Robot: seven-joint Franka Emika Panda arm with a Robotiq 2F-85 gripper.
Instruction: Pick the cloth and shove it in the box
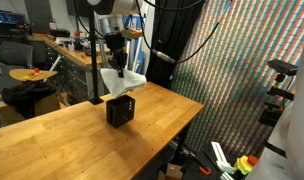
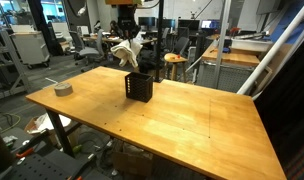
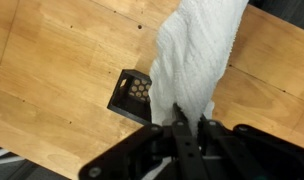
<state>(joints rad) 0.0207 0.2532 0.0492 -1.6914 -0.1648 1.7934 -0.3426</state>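
Observation:
The cloth still dangles above the rim of the box. My gripper will next lower it into the open top of the black mesh box (image 2: 139, 86) (image 3: 130, 95) and let go there.
A white cloth (image 3: 192, 55) hangs from my gripper (image 3: 188, 122), which is shut on its upper end. In both exterior views the cloth (image 1: 123, 80) (image 2: 128, 52) dangles just above a small black mesh box (image 1: 120, 110) (image 2: 139, 86) that stands open-topped on the wooden table. In the wrist view the box (image 3: 130, 95) is partly hidden behind the cloth, only its left corner and honeycomb wall showing. The gripper (image 1: 116, 62) (image 2: 125, 38) is above the box.
The wooden table (image 1: 62, 140) (image 2: 192, 125) carries a roll of grey tape (image 2: 63, 89) near one corner. A black pole (image 1: 96, 60) stands behind the box. Lab desks, chairs and a patterned curtain (image 1: 252, 60) surround the table.

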